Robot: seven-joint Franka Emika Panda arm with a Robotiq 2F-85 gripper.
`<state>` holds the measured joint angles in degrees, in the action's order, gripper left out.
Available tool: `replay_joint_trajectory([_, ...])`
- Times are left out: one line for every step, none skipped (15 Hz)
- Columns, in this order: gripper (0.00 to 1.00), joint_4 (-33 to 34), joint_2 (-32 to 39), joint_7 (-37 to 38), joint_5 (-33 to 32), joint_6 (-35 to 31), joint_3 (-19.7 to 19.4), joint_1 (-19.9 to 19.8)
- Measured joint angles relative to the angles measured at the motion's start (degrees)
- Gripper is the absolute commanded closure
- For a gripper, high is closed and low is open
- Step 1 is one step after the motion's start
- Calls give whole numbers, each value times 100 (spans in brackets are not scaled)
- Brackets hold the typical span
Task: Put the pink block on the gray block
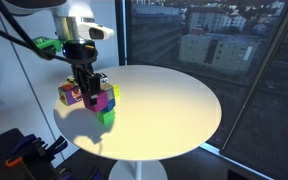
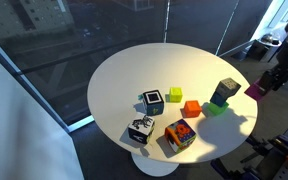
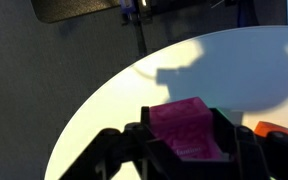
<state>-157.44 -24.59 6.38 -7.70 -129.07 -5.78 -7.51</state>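
My gripper needs to move up and outward next, over the gray block's top, to release the pink block there, because it now hangs low beside the gray block.
My gripper is shut on the pink block, which fills the space between the fingers in the wrist view. In an exterior view the gripper holds the pink block at the table's edge, just beside the gray block. The gray block stands on a blue block, which sits on a green block. In an exterior view the gripper hangs low with the pink block above the green block; the gray block is not clear there.
On the round white table lie a multicoloured cube, a white cube with black marks, a blue cube, a yellow-green block and an orange block. Windows stand behind the table.
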Motion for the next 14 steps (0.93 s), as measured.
replay_joint_trajectory([66, 40, -32, 26, 30, 47, 7, 0])
replay_joint_trajectory([66, 85, -61, 42, 57, 91, 14, 0])
replay_joint_trajectory([66, 135, -86, 59, 88, 128, 22, 0])
replay_joint_trajectory([66, 182, -105, 79, 124, 157, 30, 0])
replay_joint_trajectory([66, 227, -119, 103, 161, 181, 40, 0])
replay_joint_trajectory([66, 272, -127, 128, 189, 203, 50, 0])
replay_joint_trajectory([66, 317, -127, 145, 224, 226, 62, 0])
replay_joint_trajectory([66, 355, -127, 161, 261, 242, 75, 0])
replay_joint_trajectory([66, 393, -127, 197, 300, 255, 91, 0])
replay_joint_trajectory([66, 435, -124, 247, 349, 267, 111, 0])
replay_joint_trajectory([66, 470, -122, 291, 405, 273, 132, 0])
replay_joint_trajectory([66, 497, -119, 341, 451, 273, 154, 2])
replay_joint_trajectory([66, 521, -111, 383, 500, 273, 181, 3])
replay_joint_trajectory([66, 546, -95, 445, 543, 273, 213, 5])
